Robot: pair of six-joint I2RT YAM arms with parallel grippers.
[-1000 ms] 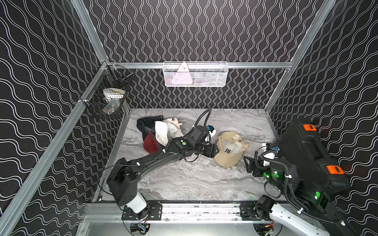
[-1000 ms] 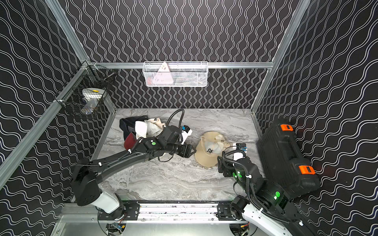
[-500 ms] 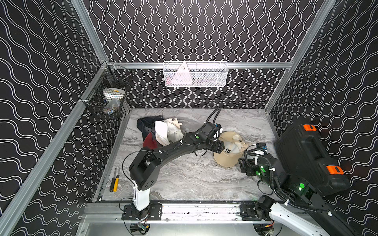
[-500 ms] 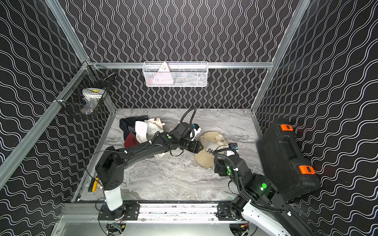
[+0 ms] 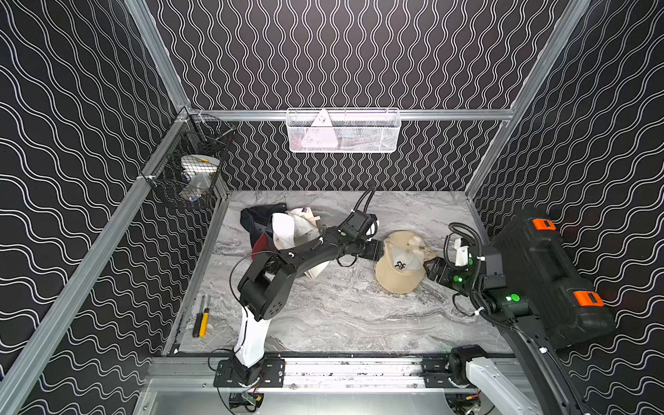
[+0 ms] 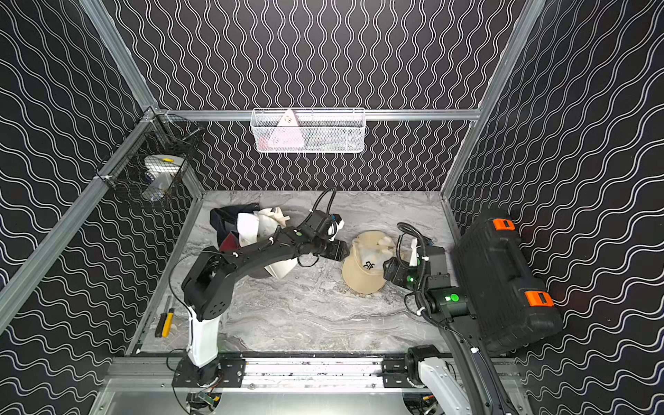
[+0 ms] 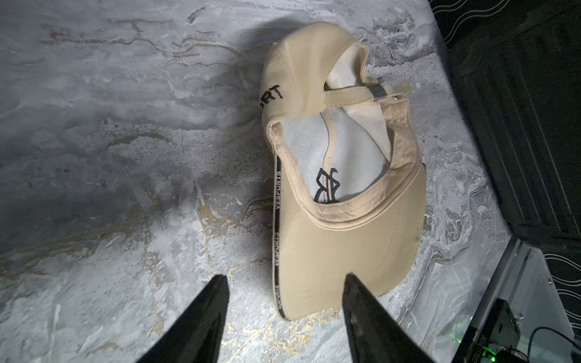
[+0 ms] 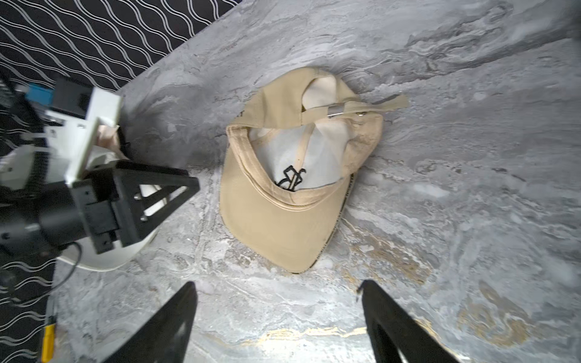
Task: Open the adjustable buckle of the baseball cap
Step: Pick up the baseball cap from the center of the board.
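Observation:
The brim's corner is already below the gap between the open fingers of my left gripper. I need to lower that gripper toward the cap and close it on the brim's black-trimmed edge (image 5: 377, 268) (image 7: 276, 249).
A beige baseball cap (image 5: 399, 266) (image 6: 365, 267) lies upside down on the marble table, brim toward the front. Its strap with the metal buckle (image 7: 377, 93) (image 8: 335, 110) spans the back opening and looks fastened. My left gripper (image 5: 378, 250) (image 6: 344, 251) (image 7: 284, 279) hangs open just left of the cap, and in the left wrist view a corner of the brim shows between its fingers. From the right, my right gripper (image 5: 430, 270) (image 6: 388, 270) (image 8: 277, 285) stands open and empty, close to the brim's edge. Neither gripper holds the cap.
A pile of white, dark and red caps (image 5: 284, 230) lies at the back left behind the left arm. A black tool case (image 5: 549, 273) with orange latches fills the right side. A yellow-handled screwdriver (image 5: 201, 319) lies front left. Wire baskets (image 5: 343, 131) (image 5: 190, 172) hang on the walls.
The left arm's base and elbow have swung right and up, its gripper staying by the cap's left side. The right gripper has come in toward the cap. The cap has not moved.

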